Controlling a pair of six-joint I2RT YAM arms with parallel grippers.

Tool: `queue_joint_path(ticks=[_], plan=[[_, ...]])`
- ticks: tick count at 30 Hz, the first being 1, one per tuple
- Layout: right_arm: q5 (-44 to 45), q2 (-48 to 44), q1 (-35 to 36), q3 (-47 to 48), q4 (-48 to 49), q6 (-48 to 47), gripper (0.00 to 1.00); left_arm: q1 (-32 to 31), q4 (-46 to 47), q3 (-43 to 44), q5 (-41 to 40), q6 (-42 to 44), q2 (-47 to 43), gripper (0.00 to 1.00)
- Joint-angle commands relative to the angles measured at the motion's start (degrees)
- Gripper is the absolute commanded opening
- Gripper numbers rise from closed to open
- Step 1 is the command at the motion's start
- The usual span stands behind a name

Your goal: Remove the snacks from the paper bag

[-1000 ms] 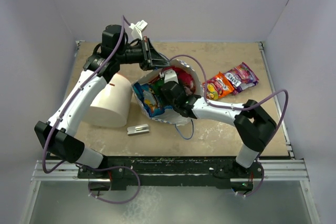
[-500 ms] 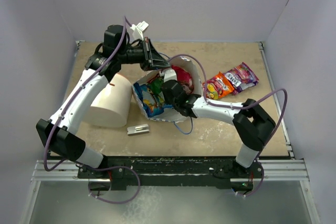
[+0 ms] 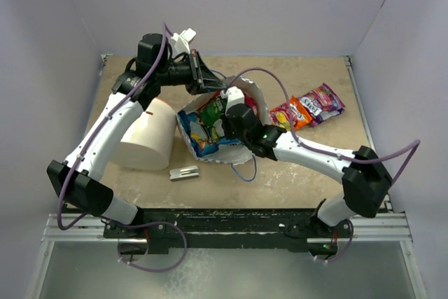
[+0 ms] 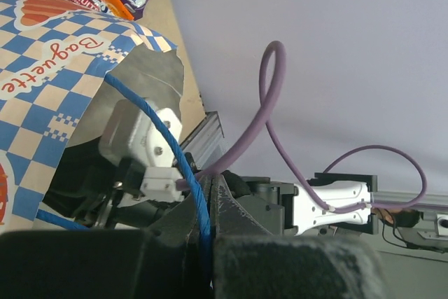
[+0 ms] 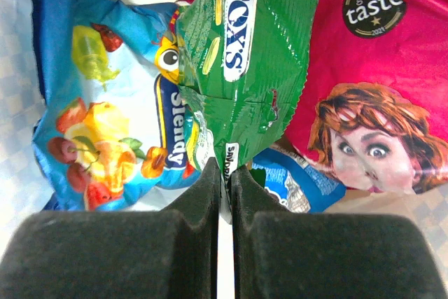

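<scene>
My right gripper is at the bag [image 3: 210, 146] and should lift from there, then go across and down onto the orange packet [image 3: 290, 114] to release, because the packet is to its right in the top view.
The paper bag [image 3: 210, 146] stands upright, checkered band showing, mouth held up. My left gripper [image 3: 211, 84] is shut on its blue string handle [image 4: 183, 162] above the mouth. My right gripper [image 3: 222, 122] reaches into the mouth and is shut on the bottom edge of a green snack packet [image 5: 245, 47]. Around that packet in the bag lie a light blue packet [image 5: 105, 103], a pink one with a face [image 5: 371, 89] and a darker blue one [image 5: 294, 183] underneath. An orange packet [image 3: 290, 114] and a purple packet [image 3: 320, 101] lie on the table to the bag's right.
A plain white cylinder [image 3: 147, 136] lies just left of the bag, under my left forearm. A small grey metal clip [image 3: 184, 172] sits in front of the bag. Grey walls close in the table on three sides.
My right gripper has shut on the green packet's edge. Its elbow has swung out to the right and the wrist has drawn back a little. The left gripper has kept hold of the string.
</scene>
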Motion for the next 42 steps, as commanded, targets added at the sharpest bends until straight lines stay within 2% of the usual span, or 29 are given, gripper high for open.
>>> queue_joint_path(ticks=[1,11,19,25,28,32,35,39,42], plan=[[-1.9,-6.3,0.4,0.3,-0.5,1.9,0.00,-0.5,0.8,-0.2,-0.1,-1.3,-3.3,0.00],[-9.1,-19.5,0.4,-0.3,-5.7,-0.2,0.00,-0.4,-1.1,2.0,-0.6,0.9,-1.0,0.00],[-11.8,-26.0,0.4,8.6,-20.6,-1.0,0.00,-0.4,-1.5,1.3,-1.3,1.8,-1.1,0.00],[-11.8,-30.1,0.4,14.8,-25.5,-2.1,0.00,-0.4,-1.4,0.5,-1.6,1.6,-1.8,0.00],[-4.6,-32.0,0.4,16.9,-25.6,-4.3,0.00,-0.4,-1.4,-0.3,-1.7,1.4,-2.5,0.00],[13.8,-34.6,0.4,18.2,-23.0,-5.3,0.00,-0.4,-1.3,-1.5,-1.3,1.1,-3.4,0.00],[26.1,-36.2,0.4,17.2,-16.7,-5.9,0.00,-0.5,-1.8,-1.7,-0.9,1.3,-3.7,0.00],[35.7,-32.2,0.0,18.0,-13.8,-10.7,0.00,-0.5,-2.4,-1.8,-0.6,1.5,-3.9,0.00],[37.9,-26.8,-1.3,21.0,-15.3,-11.2,0.00,-0.4,-2.8,-1.8,-0.2,1.7,-4.1,0.00]])
